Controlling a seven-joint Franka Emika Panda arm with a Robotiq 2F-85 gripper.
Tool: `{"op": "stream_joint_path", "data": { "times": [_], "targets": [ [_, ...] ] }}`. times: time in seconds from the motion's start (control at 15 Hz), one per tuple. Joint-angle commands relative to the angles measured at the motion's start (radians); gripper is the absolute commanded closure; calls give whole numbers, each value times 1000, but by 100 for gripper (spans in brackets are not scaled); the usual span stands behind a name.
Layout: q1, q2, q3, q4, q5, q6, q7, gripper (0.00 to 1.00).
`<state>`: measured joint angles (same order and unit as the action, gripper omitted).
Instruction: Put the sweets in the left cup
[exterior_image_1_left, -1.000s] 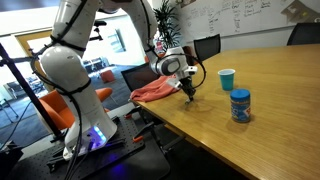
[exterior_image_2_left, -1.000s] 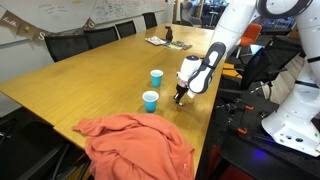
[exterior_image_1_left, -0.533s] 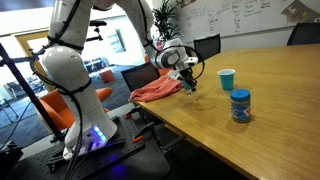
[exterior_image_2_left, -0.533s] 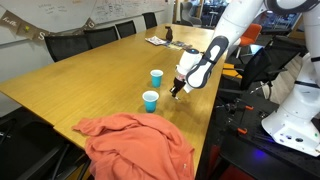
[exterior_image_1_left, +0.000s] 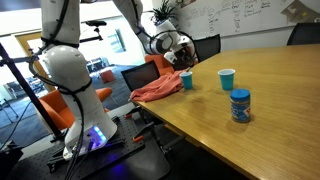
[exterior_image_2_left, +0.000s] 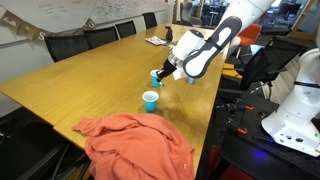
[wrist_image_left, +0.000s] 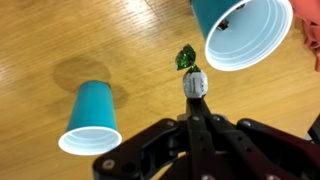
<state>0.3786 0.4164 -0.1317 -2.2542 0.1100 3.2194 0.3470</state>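
Observation:
I will move to my gripper's right in the wrist view, where the darker blue cup's opening (exterior_image_2_left: 151, 97) (wrist_image_left: 250, 40) is, until the sweet is clear of the darker blue cup's rim, and then let the sweet go.
My gripper (wrist_image_left: 194, 84) is shut on one of the sweets (wrist_image_left: 185, 59), a small dark green wrapped piece at its fingertips, held in the air. In the wrist view the darker blue left cup (wrist_image_left: 240, 35) lies just up and right of the sweet, with a dark speck inside it. The lighter blue cup (wrist_image_left: 88, 115) stands at the lower left. In an exterior view the gripper (exterior_image_1_left: 180, 62) hangs above the left cup (exterior_image_1_left: 186, 80). In an exterior view the gripper (exterior_image_2_left: 168, 72) is raised over the two cups, and the left cup (exterior_image_2_left: 150, 100) stands nearer the cloth.
An orange-red cloth (exterior_image_1_left: 155, 90) lies on the wooden table (exterior_image_1_left: 270, 130) near its corner and also shows in an exterior view (exterior_image_2_left: 135, 145). The lighter cup (exterior_image_1_left: 227, 78) and a blue-lidded jar (exterior_image_1_left: 240, 105) stand further along. Office chairs line the table's far edge.
The gripper has risen from table height next to the cups and moved up over them, carrying the sweet. The cups, jar and cloth have not moved.

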Motion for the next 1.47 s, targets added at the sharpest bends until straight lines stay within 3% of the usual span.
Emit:
{"op": "stream_joint_path", "data": {
  "times": [0.0,0.2,0.53,0.6,0.67,0.93,1.13,1.33,1.4],
  "targets": [
    [234,80,-182,37,30,152,57,100],
    [389,159,-294,82,110,183,67,100],
    [520,247,-382,136,200,159,73,100],
    [535,257,-393,141,212,155,72,74],
    [546,264,-401,146,222,152,70,73],
    [577,244,-425,128,247,134,66,44],
    [631,126,-487,46,271,50,45,20],
    [712,16,-597,-25,268,-71,32,1],
    [727,-32,-621,-44,259,-121,31,0]
  ]
}}
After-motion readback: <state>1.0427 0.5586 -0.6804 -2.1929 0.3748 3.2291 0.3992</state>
